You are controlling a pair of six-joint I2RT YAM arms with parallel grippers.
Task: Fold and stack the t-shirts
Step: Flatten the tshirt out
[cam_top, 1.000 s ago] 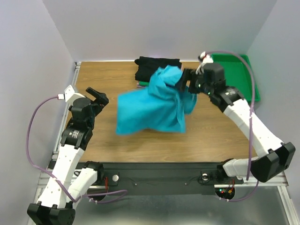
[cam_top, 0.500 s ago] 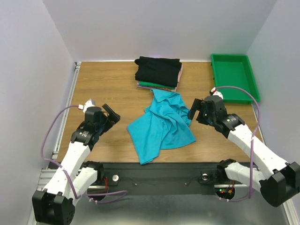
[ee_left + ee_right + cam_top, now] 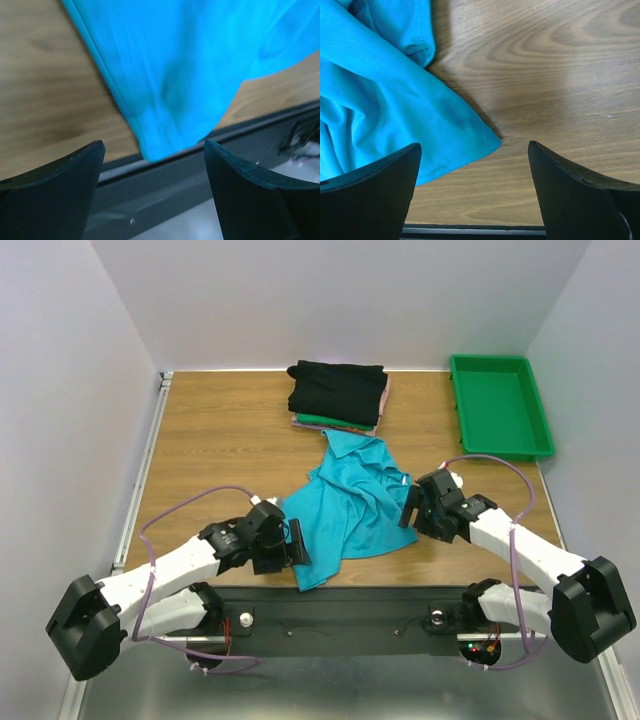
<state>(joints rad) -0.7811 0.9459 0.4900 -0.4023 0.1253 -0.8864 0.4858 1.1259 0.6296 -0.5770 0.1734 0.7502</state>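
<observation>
The teal t-shirt's near corner (image 3: 307, 582) (image 3: 156, 148) is below my left gripper's open fingers and closer to my base, so the gripper needs to go down and draw back onto it next.
The teal t-shirt (image 3: 350, 505) lies crumpled on the wooden table, its lower corner reaching the near edge. A folded stack, black on top of green and pink shirts (image 3: 337, 392), sits at the back middle. My left gripper (image 3: 298, 543) is open and empty, low at the shirt's near-left corner; in the left wrist view the teal corner (image 3: 170, 100) hangs just beyond the fingertips. My right gripper (image 3: 408, 508) is open and empty at the shirt's right edge; in the right wrist view a teal corner (image 3: 395, 110) lies between and ahead of the fingers.
A rigid green plastic tray (image 3: 497, 405) stands at the back right. The table's dark front rail (image 3: 350, 605) runs just below the shirt's near corner. Bare wood (image 3: 210, 440) lies left of the shirt.
The teal shirt was let go and dropped from the right gripper onto the table. Both arms have since swung down and inward, the left to the shirt's near-left corner, the right to its right edge.
</observation>
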